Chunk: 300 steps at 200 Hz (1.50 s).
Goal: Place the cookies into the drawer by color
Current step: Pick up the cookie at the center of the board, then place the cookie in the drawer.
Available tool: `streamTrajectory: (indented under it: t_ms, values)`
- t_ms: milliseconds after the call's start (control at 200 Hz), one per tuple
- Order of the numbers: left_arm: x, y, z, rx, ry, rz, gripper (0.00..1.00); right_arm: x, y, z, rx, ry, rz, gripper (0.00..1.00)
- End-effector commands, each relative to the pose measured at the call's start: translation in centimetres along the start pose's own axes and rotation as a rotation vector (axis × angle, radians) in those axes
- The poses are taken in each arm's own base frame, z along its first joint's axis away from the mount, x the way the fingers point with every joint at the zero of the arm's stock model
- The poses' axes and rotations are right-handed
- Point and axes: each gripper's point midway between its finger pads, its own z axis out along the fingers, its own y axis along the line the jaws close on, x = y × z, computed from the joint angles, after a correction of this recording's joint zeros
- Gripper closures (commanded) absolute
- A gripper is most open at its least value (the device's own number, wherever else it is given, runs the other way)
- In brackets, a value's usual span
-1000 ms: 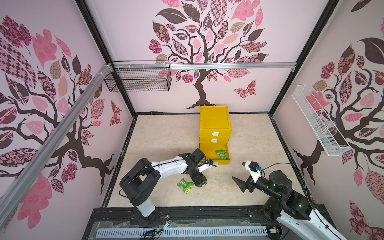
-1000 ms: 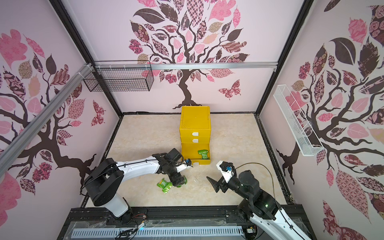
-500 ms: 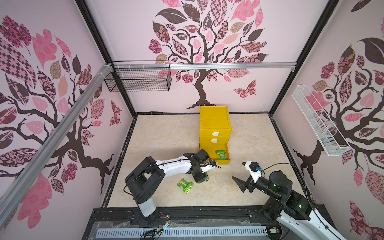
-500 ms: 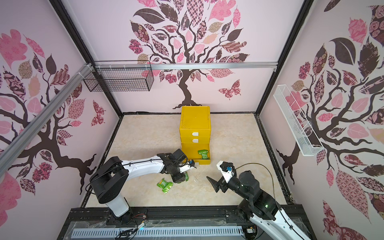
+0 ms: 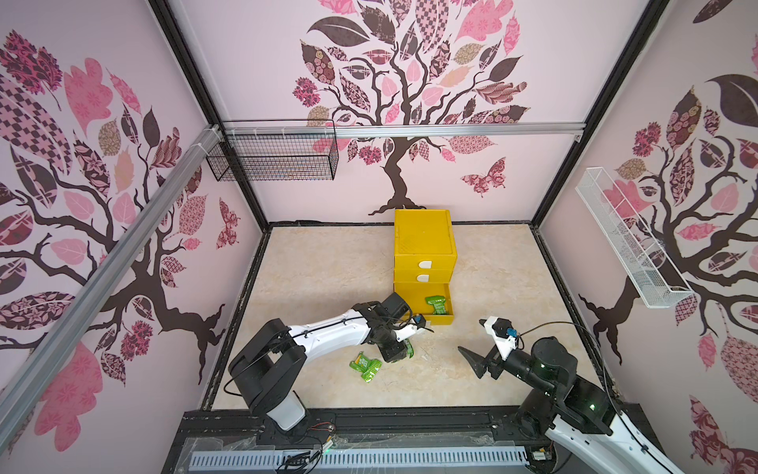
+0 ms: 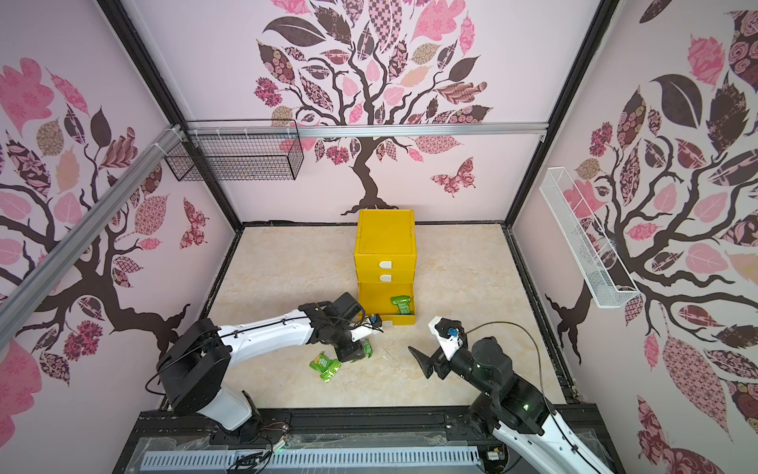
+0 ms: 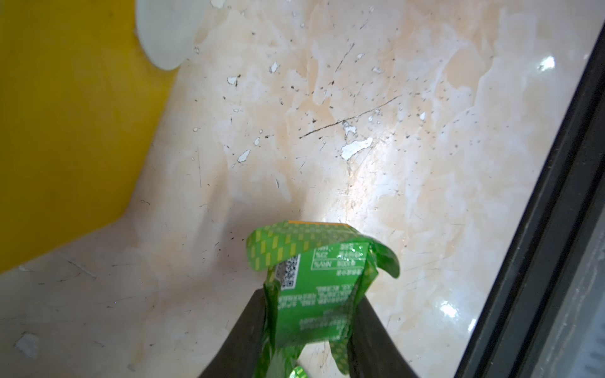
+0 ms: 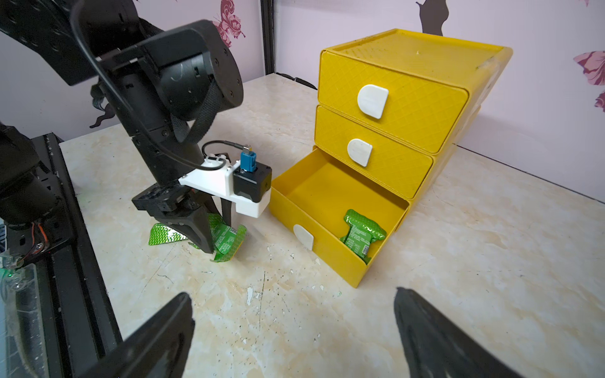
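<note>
My left gripper is next to lift and move outward over the bare bottom of the drawer beside that cookie to release, as one green cookie is already in the open bottom drawer.
The yellow drawer chest stands mid-table, its two upper drawers pushed in and the bottom one pulled out. One green cookie lies in that open drawer. My left gripper is down at the table just in front of it, shut on a second green cookie, which also shows in the right wrist view. A third green cookie lies on the table beside that gripper. My right gripper hovers open and empty over bare table, right of the drawer front.
A black wire basket hangs on the back wall, toward the left, and a white mesh shelf on the right wall. A black frame rail borders the table's front edge. The marble table top is scratched and chipped.
My left gripper's jaws have closed on the green cookie it was standing over. The right arm has not moved.
</note>
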Motion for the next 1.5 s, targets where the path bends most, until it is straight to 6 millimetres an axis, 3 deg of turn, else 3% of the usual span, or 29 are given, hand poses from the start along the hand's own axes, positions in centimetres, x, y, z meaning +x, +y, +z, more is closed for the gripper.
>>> streamTrajectory:
  t_ms: [0,140,260,490,730,835,1100,1495]
  values:
    - [-1.7,-0.6,-1.9,0.013,-0.053,0.019,0.70,-0.6,-0.2,-0.1,0.015,-0.020,0.006,0.01]
    - [-3.7,-0.6,-4.3,-0.006,-0.089,0.035,0.70,-0.4,-0.4,-0.1,0.023,-0.020,-0.006,0.01]
    - [-5.7,1.0,-6.0,-0.093,-0.119,0.066,0.70,-0.3,-0.3,0.0,0.020,-0.021,-0.017,0.01]
    - [-9.7,4.1,-6.4,-0.172,-0.193,0.067,0.68,-0.3,-0.3,0.0,0.020,-0.020,-0.019,0.01]
    - [-12.0,8.5,-7.0,-0.194,-0.234,-0.085,0.65,-0.2,-0.4,0.1,0.024,-0.018,-0.019,0.01]
    - [-12.9,9.8,-6.8,-0.218,-0.257,-0.106,0.59,-0.3,-0.4,0.0,0.026,-0.023,-0.019,0.01]
    - [-13.6,9.6,-7.6,-0.203,-0.264,-0.121,0.33,-0.2,-0.5,0.0,0.030,-0.020,-0.023,0.01]
    - [-12.3,8.0,-12.6,-0.257,-0.355,-0.073,0.16,0.1,-0.8,0.6,0.045,0.011,-0.028,0.01]
